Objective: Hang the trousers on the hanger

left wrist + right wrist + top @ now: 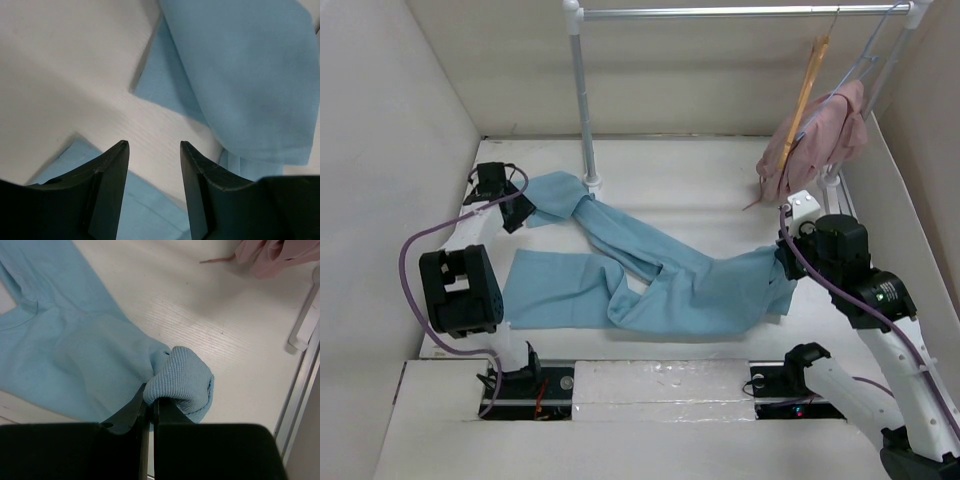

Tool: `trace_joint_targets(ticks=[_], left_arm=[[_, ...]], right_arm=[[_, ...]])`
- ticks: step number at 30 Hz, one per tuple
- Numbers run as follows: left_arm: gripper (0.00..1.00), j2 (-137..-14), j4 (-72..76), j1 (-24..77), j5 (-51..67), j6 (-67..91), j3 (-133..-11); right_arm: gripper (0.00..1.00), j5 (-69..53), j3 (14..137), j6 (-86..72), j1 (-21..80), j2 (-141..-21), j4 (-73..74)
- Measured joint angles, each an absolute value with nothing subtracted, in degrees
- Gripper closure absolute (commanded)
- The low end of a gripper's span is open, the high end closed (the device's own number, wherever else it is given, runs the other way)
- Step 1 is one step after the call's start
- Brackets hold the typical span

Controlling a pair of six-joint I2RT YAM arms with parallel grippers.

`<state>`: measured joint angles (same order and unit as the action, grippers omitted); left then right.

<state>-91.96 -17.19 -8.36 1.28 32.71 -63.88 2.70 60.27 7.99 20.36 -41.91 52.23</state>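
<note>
My left gripper is open just above the end of the far leg, which lies folded over on the table. It needs to lower onto its near corner (533, 221) (148, 90) and close.
The light blue trousers (660, 280) lie spread across the table, legs running left, waist at the right. My right gripper (788, 262) is shut on the ribbed waistband (182, 380), which bunches over its fingers (150, 407). My left gripper (510, 205) is open and empty, hovering at the far left by a trouser leg end; its fingers (115, 170) frame bare table with blue cloth (250, 75) beside and below. The tan wooden hanger (805, 100) hangs from the rail at the back right, beside a pink garment.
A pink garment (825, 135) hangs on a thin wire hanger (865, 60) at the right end of the metal rail (740, 12). The rail's left post (583, 100) stands at the back centre. White walls close in on both sides.
</note>
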Motion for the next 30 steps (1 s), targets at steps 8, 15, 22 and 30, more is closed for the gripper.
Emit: trace_joint_targets(ticks=[8, 15, 22, 30], left_arm=[[0.63, -103.6, -12.5, -8.8, 1.2, 32.6, -68.4], [0.65, -107.4, -11.8, -8.8, 1.3, 32.6, -69.5], [0.81, -109.4, -10.5, -8.8, 1.3, 32.6, -70.8], [1.00, -110.0, -9.8, -8.9, 0.6, 32.4, -71.2]], right_arm=[[1.00, 2.7, 60.1, 7.7, 20.4, -41.6, 52.2], [1.00, 2.7, 60.1, 7.7, 20.4, -42.0, 52.1], [1.00, 2.7, 60.1, 7.3, 20.4, -42.1, 52.0], [1.00, 2.7, 60.2, 6.8, 20.4, -41.7, 52.2]])
